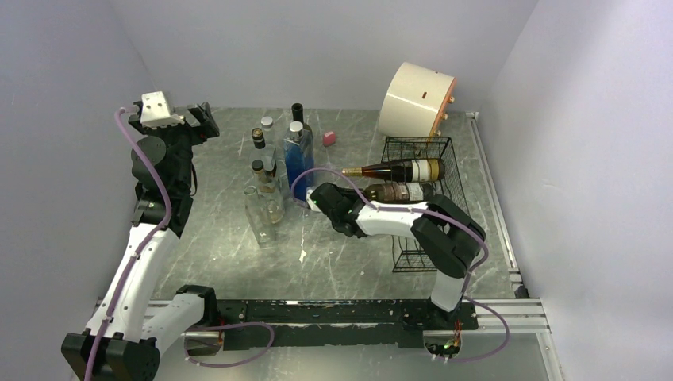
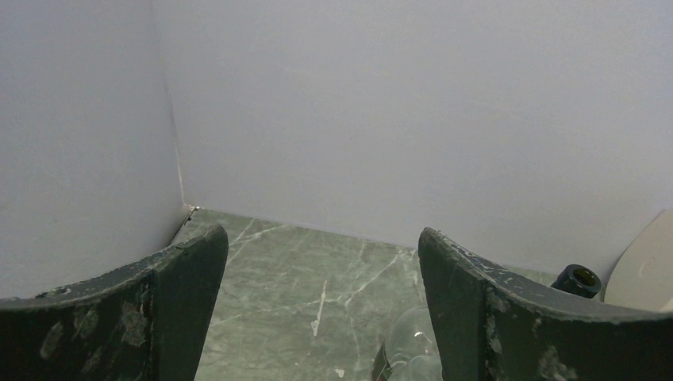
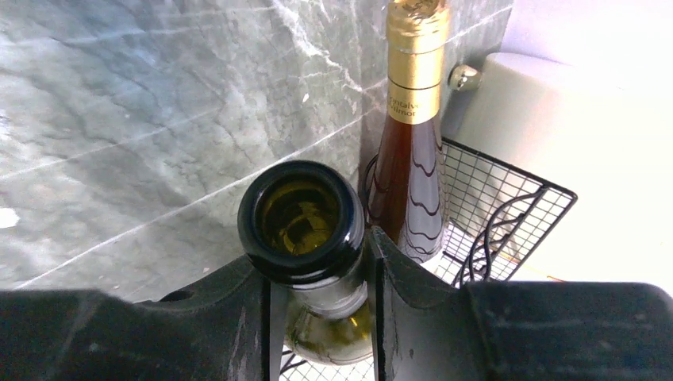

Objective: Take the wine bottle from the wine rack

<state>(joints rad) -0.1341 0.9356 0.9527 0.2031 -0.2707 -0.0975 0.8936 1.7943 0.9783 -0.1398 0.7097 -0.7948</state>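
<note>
My right gripper will lift the green bottle left in the top view, turn it upright, and release it on the bare tabletop by the blue bottle (image 1: 299, 218).
The black wire wine rack (image 1: 444, 159) stands at the right of the table with two bottles lying on it. My right gripper (image 1: 324, 198) is shut on the neck of the nearer bottle (image 1: 401, 191), a dark green, open-mouthed wine bottle. In the right wrist view the fingers (image 3: 381, 270) clamp just below its mouth (image 3: 301, 214), with the rack (image 3: 508, 198) behind. The second bottle (image 1: 401, 170), amber with a gold foil cap (image 3: 413, 159), lies beside it. My left gripper (image 1: 202, 119) is open and empty, raised at the back left (image 2: 321, 246).
A cream cylindrical drum (image 1: 417, 99) lies behind the rack. A cluster of upright bottles (image 1: 270, 178), with a blue one (image 1: 298, 155), stands just left of my right gripper. A small pink object (image 1: 328, 137) sits behind them. Walls close in on three sides.
</note>
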